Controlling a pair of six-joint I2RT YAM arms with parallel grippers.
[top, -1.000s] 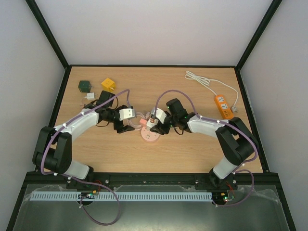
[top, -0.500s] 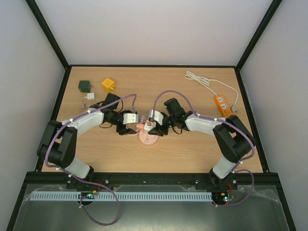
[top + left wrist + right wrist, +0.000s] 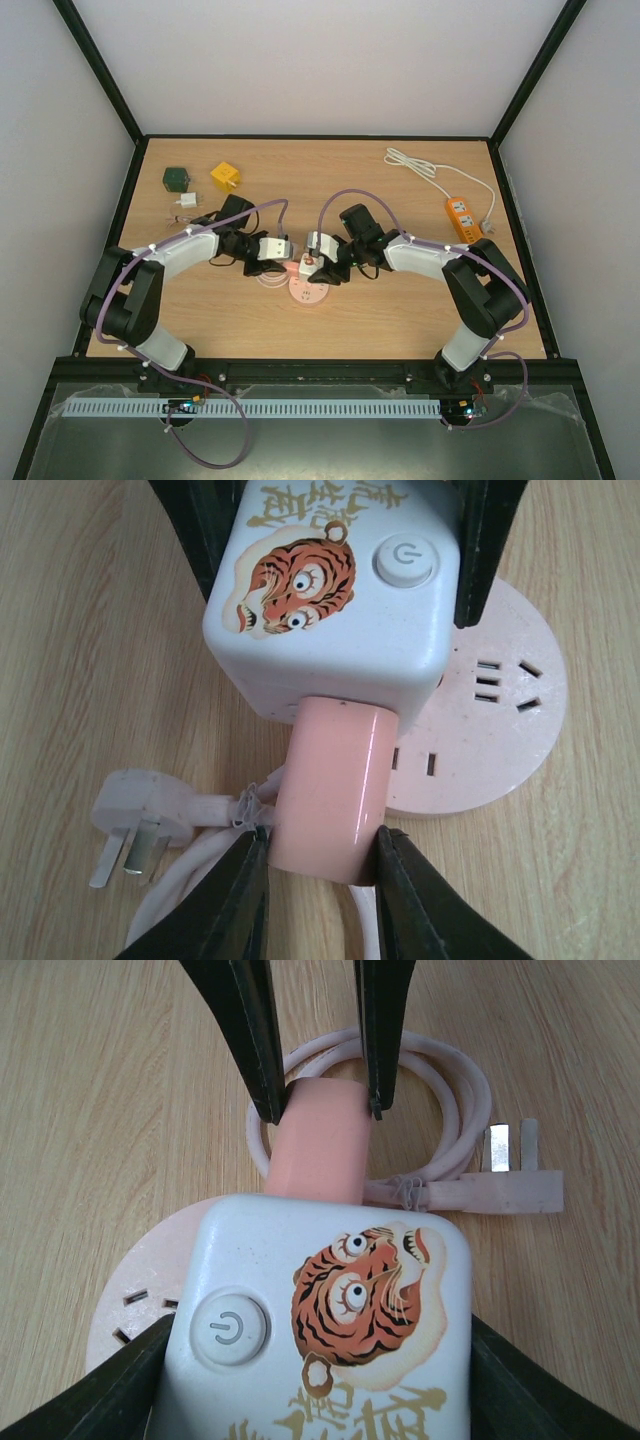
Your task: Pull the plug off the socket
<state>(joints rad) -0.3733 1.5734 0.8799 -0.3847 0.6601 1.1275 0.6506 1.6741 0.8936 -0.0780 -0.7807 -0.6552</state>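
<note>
My right gripper holds the cube, so my left gripper should pull toward the white adapter, then lower and release the plug on the tabletop short of it.
A pink cylindrical plug (image 3: 332, 785) sticks out of the side of a white cube socket (image 3: 340, 590) with a tiger picture and a power button. The cube sits on a round pink socket base (image 3: 500, 730). My left gripper (image 3: 322, 855) is shut on the plug, one finger pressed to each side. My right gripper (image 3: 315, 1385) is shut on the white cube socket (image 3: 320, 1330), its fingers (image 3: 110, 1390) against the cube's two sides. In the top view both grippers (image 3: 283, 262) (image 3: 318, 266) meet over the pink base (image 3: 308, 290) at the table's middle.
A coiled pink cord (image 3: 450, 1070) ending in a three-pin plug (image 3: 510, 1175) lies beside the base. At the back right lies an orange power strip (image 3: 464, 220) with a white cord (image 3: 420, 165). Back left hold a yellow cube (image 3: 225, 176), a dark green cube (image 3: 177, 179) and a small white adapter (image 3: 186, 200).
My left gripper has moved right to the pink plug and closed on it. The right gripper with the white cube shifted slightly left, then held still.
</note>
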